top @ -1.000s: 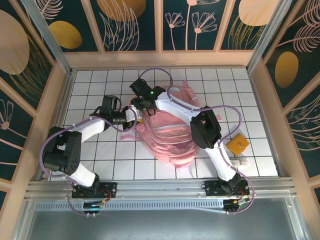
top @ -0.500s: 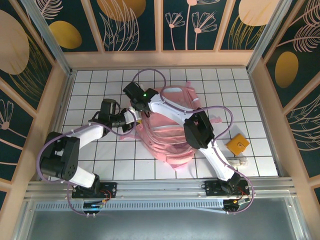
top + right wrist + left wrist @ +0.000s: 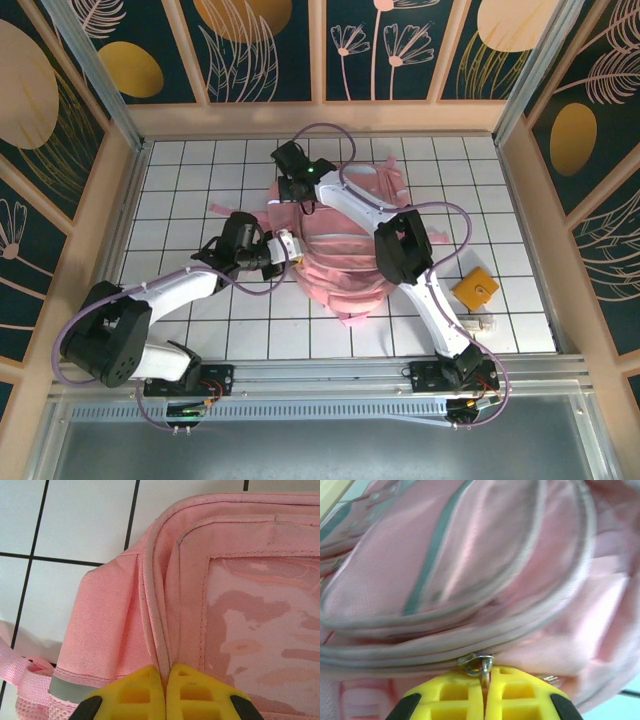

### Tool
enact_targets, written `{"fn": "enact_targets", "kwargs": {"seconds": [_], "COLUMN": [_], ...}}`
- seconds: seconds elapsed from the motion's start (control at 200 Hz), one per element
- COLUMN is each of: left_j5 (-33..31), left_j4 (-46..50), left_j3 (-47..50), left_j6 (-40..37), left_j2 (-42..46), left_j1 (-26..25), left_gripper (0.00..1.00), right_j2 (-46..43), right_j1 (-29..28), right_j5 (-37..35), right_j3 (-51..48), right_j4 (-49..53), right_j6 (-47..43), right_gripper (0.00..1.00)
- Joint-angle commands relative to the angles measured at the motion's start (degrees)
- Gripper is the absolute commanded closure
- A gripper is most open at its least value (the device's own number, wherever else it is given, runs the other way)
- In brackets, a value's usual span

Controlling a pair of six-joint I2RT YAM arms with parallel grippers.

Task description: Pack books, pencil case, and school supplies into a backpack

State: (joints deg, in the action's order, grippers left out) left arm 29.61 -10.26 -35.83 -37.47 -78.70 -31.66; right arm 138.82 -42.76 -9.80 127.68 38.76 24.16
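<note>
I need to pull my left gripper back along the zipper line next and let go of the metal pull (image 3: 476,663), because the line runs on past it toward the backpack's near end.
The pink backpack (image 3: 345,245) lies in the middle of the tiled table. At its left side, my left gripper (image 3: 287,246) is shut on the metal zipper pull (image 3: 476,663), and the yellow fingers (image 3: 450,695) press against the zipper line. The left gripper (image 3: 485,677) faces the backpack's (image 3: 470,565) front pockets. My right gripper (image 3: 297,192) is at the backpack's far left corner, shut (image 3: 165,672) on the corded pink seam (image 3: 159,630) beside a clear pocket (image 3: 260,630). A small orange square item (image 3: 475,288) and a tiny whitish item (image 3: 481,323) lie right of the backpack. The books and pencil case are hidden.
A loose pink strap (image 3: 222,210) lies on the tiles left of the backpack. Wooden walls (image 3: 110,200) close in the table on three sides. Purple cables (image 3: 440,215) loop over both arms and the backpack.
The right gripper has closed on the backpack's seam and shifted right. The left gripper moved right with the zipper pull, and the backpack slid toward the far side.
</note>
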Motion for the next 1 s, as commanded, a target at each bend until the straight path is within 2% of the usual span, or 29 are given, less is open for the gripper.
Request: {"fn": "enact_targets", "kwargs": {"seconds": [0.0, 0.135, 0.245, 0.295, 0.405, 0.48, 0.54, 0.601, 0.696, 0.786, 0.836, 0.916, 0.996], "left_j5": [5.3, 3.5, 4.7, 6.8, 11.1, 12.4, 13.9, 16.0, 14.6, 8.8, 7.7, 8.6, 4.3], "left_j4": [-0.8, -2.9, -3.8, -4.9, -9.6, -8.9, -3.8, 4.5, 16.9, 21.4, 21.3, 21.7, 21.1], "left_j3": [1.7, 2.4, 0.0, -1.5, -3.2, -4.3, -5.8, -7.6, -9.8, -9.3, -9.2, -10.4, -11.0], "left_j6": [6.6, 10.9, 14.1, 16.1, 21.5, 22.1, 18.9, 12.0, -0.4, -8.6, -10.1, -12.4, -16.9], "left_j2": [2.4, 1.4, -1.3, -2.5, -3.8, -3.5, -2.6, -0.7, 4.2, 9.8, 11.8, 12.7, 11.5], "left_j1": [-6.3, -11.6, -14.8, -15.6, -16.1, -16.0, -16.1, -16.0, -16.0, -15.3, -13.6, -9.4, -7.4], "left_gripper": [1.00, 1.00, 1.00, 0.96, 0.77, 0.68, 0.66, 0.65, 0.65, 0.67, 0.67, 0.68, 0.69], "right_j2": [2.7, 3.2, 3.1, 3.1, 1.7, -0.3, -2.3, -5.1, -10.7, -17.8, -22.3, -29.5, -36.4], "right_j1": [1.8, 2.7, 2.6, 2.6, 2.8, 3.5, 4.3, 5.1, 6.4, 7.7, 8.5, 9.9, 11.0], "right_j5": [1.1, 3.2, 5.4, 6.6, 8.4, 11.0, 13.3, 15.4, 18.1, 20.1, 21.1, 21.5, 20.5], "right_j3": [1.3, 0.6, -0.5, -0.7, -2.6, -4.6, -6.4, -8.5, -12.4, -18.6, -23.3, -31.1, -39.1], "right_j4": [-9.6, -10.8, -12.0, -12.3, -13.0, -13.4, -13.3, -13.0, -11.9, -12.0, -12.5, -13.4, -14.3], "right_j6": [-0.1, -0.2, -0.4, -0.5, -0.7, -1.2, -1.6, -2.3, -3.9, -4.4, -4.2, -3.7, -3.3], "right_gripper": [1.00, 1.00, 1.00, 1.00, 1.00, 1.00, 0.88, 0.77, 0.66, 0.60, 0.57, 0.56, 0.56]}}
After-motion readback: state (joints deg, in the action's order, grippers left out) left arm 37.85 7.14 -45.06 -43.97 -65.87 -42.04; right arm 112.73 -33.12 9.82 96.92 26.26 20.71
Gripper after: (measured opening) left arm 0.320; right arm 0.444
